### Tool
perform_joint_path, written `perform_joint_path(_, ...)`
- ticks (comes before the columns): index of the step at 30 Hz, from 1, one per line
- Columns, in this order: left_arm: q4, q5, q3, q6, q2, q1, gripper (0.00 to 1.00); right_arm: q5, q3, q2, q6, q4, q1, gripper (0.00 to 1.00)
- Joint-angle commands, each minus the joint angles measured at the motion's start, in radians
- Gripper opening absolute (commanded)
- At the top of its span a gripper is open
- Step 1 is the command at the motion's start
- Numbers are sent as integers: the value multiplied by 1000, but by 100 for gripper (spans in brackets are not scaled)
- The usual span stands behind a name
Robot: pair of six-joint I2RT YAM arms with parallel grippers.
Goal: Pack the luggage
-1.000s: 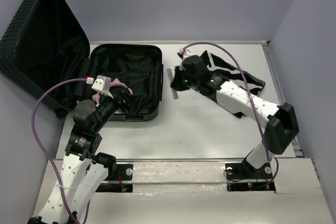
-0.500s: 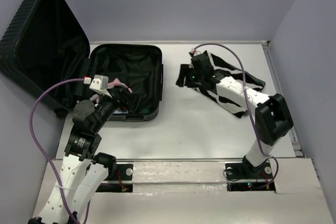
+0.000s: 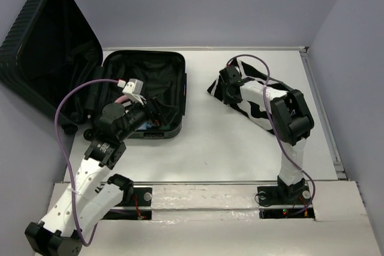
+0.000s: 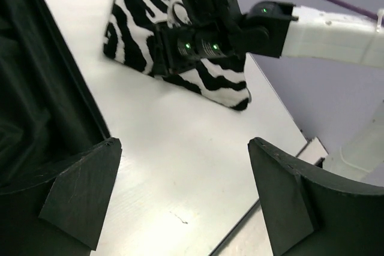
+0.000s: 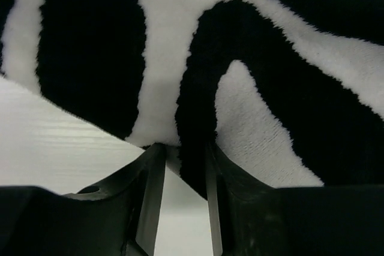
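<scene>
Next, my left gripper moves to the right in the top view and lowers onto the cloth's corner nearest the luggage, because that corner pokes out.
The suitcase [image 3: 171,64] lies open at the left, its ribbed lid [image 3: 48,40] leaning up against the wall and its dark lining showing; its edge is also in the left wrist view [image 4: 36,88]. A zebra-striped cloth [image 3: 255,111] lies folded on the table to the right, and also shows in the left wrist view [image 4: 138,34]. My right gripper [image 3: 225,88] is at the cloth's left edge, its jaws nearly together with a black stripe of the cloth [image 5: 240,40] pinched between them [image 5: 183,154]. My left gripper [image 3: 157,109] is open and empty above the suitcase's front right corner [image 4: 186,196].
The white table [image 3: 198,148] runs between the suitcase and the cloth. Purple walls close in the back and both sides. A raised rail [image 3: 318,88] borders the table's right side. Purple cables loop above both arms.
My right gripper has moved right and down onto the cloth's left edge, and the cloth lies much as it did before. My left gripper has moved slightly right, above the suitcase's front right corner.
</scene>
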Motion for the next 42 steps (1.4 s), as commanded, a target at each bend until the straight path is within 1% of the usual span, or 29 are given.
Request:
perform_joint_path(1,72,-74,67,-21,57,-113,99,108,7,17,-18,-105,-38,35)
perform_joint_path(2,74,-102,73,-21,75,-144,99,103,-13,12,-14,-108,-38,34)
perform_joint_path(3,80,-164,85,-18,120,-212,99,80,-64,-11,8,-106,-52,29)
perform_joint_path(4,80,-235,93,-17,144,-248,99,59,-93,-28,20,-103,-66,27)
perform_joint_path(5,80,-268,111,-14,196,-314,99,16,-127,-51,31,-96,-66,26)
perform_joint_path(6,82,-306,119,-10,224,-343,99,2,-201,-101,48,-67,-75,26)
perform_joint_path(7,83,-338,127,-12,253,-369,99,-9,-237,-126,57,-56,-75,26)
perform_joint_path(8,86,-402,142,-13,311,-412,99,-27,-272,-149,69,-48,-75,26)
perform_joint_path(9,89,-424,153,-15,339,-429,99,-30,-298,-170,80,-34,-75,24)
perform_joint_path(10,94,-461,162,-20,394,-443,99,-26,-318,-224,88,-49,-75,20)
perform_joint_path(11,95,-479,182,-21,420,-455,99,-67,-335,-258,88,-51,-75,20)
perform_joint_path(14,89,-553,230,-10,512,-480,99,-104,-388,-365,103,-36,-84,19)
perform_joint_path(15,89,-567,243,-7,532,-480,99,-107,-398,-384,103,-39,-84,20)
perform_joint_path(16,88,-584,257,-4,557,-480,99,-112,-411,-405,103,-37,-93,24)
perform_joint_path(18,79,-605,309,2,631,-480,99,-118,-447,-468,108,-36,-93,43)
perform_joint_path(19,79,-601,325,3,660,-480,99,-118,-460,-491,111,-24,-93,63)
perform_joint_path(21,74,-585,384,2,753,-480,99,-136,-487,-580,114,-5,-107,78)
perform_joint_path(22,71,-582,406,3,790,-480,99,-144,-497,-614,115,4,-107,79)
perform_joint_path(23,47,-584,436,3,868,-480,99,-147,-504,-647,118,10,-122,79)
perform_joint_path(24,31,-584,504,6,907,-479,99,-141,-510,-680,126,13,-135,79)
perform_joint_path(25,17,-585,538,6,948,-480,99,-132,-523,-712,131,15,-157,79)
perform_joint_path(26,-16,-596,578,5,1033,-479,99,-121,-530,-773,137,16,-167,77)
perform_joint_path(27,-33,-596,651,3,1071,-477,99,-98,-538,-802,144,18,-167,77)
perform_joint_path(29,-59,-596,710,-3,1141,-472,99,-81,-559,-880,151,21,-194,76)
perform_joint_path(30,-61,-579,757,-16,1202,-460,99,-78,-569,-904,155,21,-195,76)
perform_joint_path(32,-60,-561,796,-26,1278,-449,98,-77,-595,-966,157,21,-220,76)
perform_joint_path(35,-69,-567,862,-33,1356,-431,98,-69,-624,-1037,160,24,-231,76)
perform_joint_path(38,-79,-523,946,-30,1431,-423,96,-96,-632,-1065,169,29,-231,75)
perform_joint_path(42,-139,-486,1052,-38,1542,-423,94,-141,-642,-1086,175,56,-231,75)
